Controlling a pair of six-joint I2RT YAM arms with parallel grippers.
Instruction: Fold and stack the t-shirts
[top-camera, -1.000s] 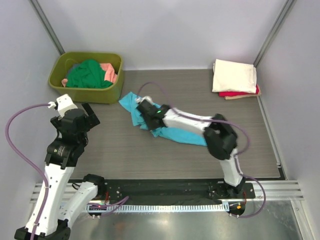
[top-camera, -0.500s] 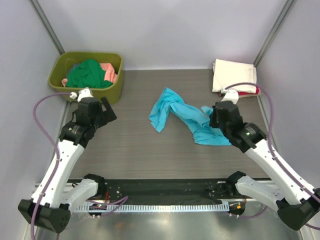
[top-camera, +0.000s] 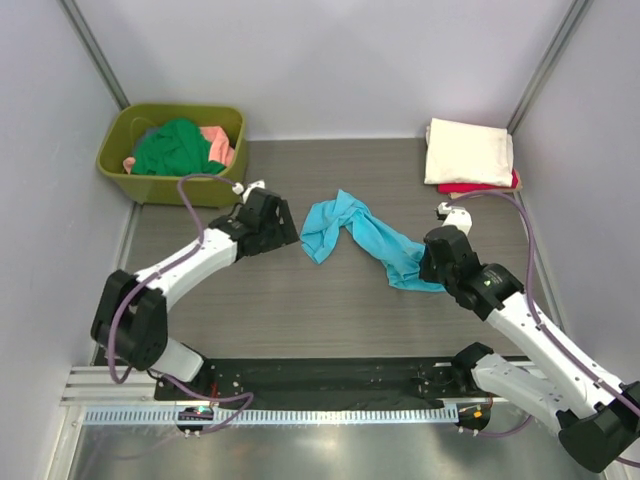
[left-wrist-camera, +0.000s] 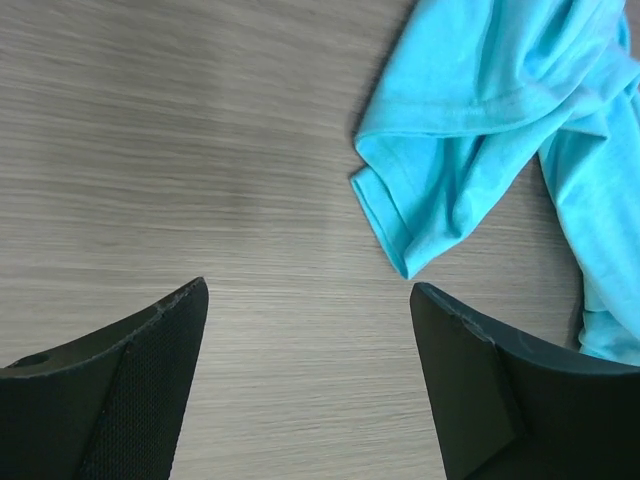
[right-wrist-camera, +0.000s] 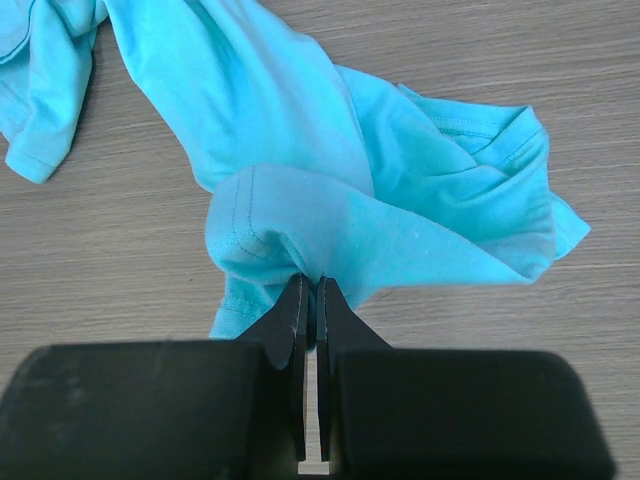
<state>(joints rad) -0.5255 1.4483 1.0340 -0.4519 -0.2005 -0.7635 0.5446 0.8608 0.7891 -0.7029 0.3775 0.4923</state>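
The shirt lies crumpled, so my right gripper will lift the fold, swing outward and release it high above the tabletop (top-camera: 398, 197) to leave the shirt spread out.
The turquoise t-shirt (top-camera: 355, 232) lies crumpled in the middle of the table. My right gripper (right-wrist-camera: 310, 282) is shut on a pinched fold of its right end (right-wrist-camera: 300, 220); it shows in the top view (top-camera: 432, 262) too. My left gripper (left-wrist-camera: 308, 300) is open and empty over bare table, just short of the shirt's left sleeve corner (left-wrist-camera: 400, 255); in the top view it (top-camera: 282, 228) sits just left of the shirt. A cream-white shirt (top-camera: 468, 152) lies folded on a red one (top-camera: 480, 187) at the back right. Green (top-camera: 178, 148) and salmon-pink (top-camera: 218, 145) shirts fill the tub.
The olive-green tub (top-camera: 170, 186) stands at the back left corner. Grey walls and metal posts close the table at the back and sides. The folded stack takes the back right corner.
My left arm has swung from the left side in towards the shirt's left end. My right gripper has dragged the shirt a little to the right and holds it.
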